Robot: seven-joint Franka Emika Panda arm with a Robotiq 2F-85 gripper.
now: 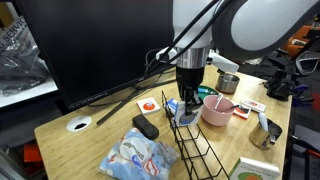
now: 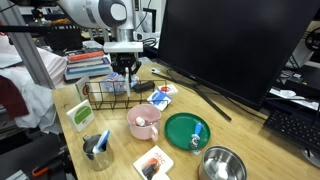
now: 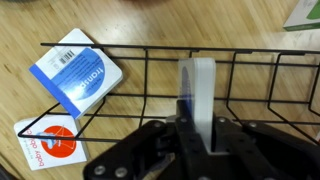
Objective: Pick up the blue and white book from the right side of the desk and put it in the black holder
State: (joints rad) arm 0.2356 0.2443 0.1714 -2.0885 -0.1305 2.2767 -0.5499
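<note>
The book is upright and still hangs above the bottom of the black holder, so my gripper should next lower it further between the black holder's wires and let go of it there.
In the wrist view my gripper is shut on the blue and white book. The book is seen edge-on, upright, white with a blue streak low on its side. It hangs inside the black holder, between the holder's wires. In both exterior views the gripper points straight down into the black holder on the light wooden desk. The book shows below the fingers there.
A blue-and-white book and a red-and-white card lie beside the black holder. Nearby are a pink mug, a green plate, a metal bowl, a black remote, a plastic bag and a green-and-white book. A monitor stands behind.
</note>
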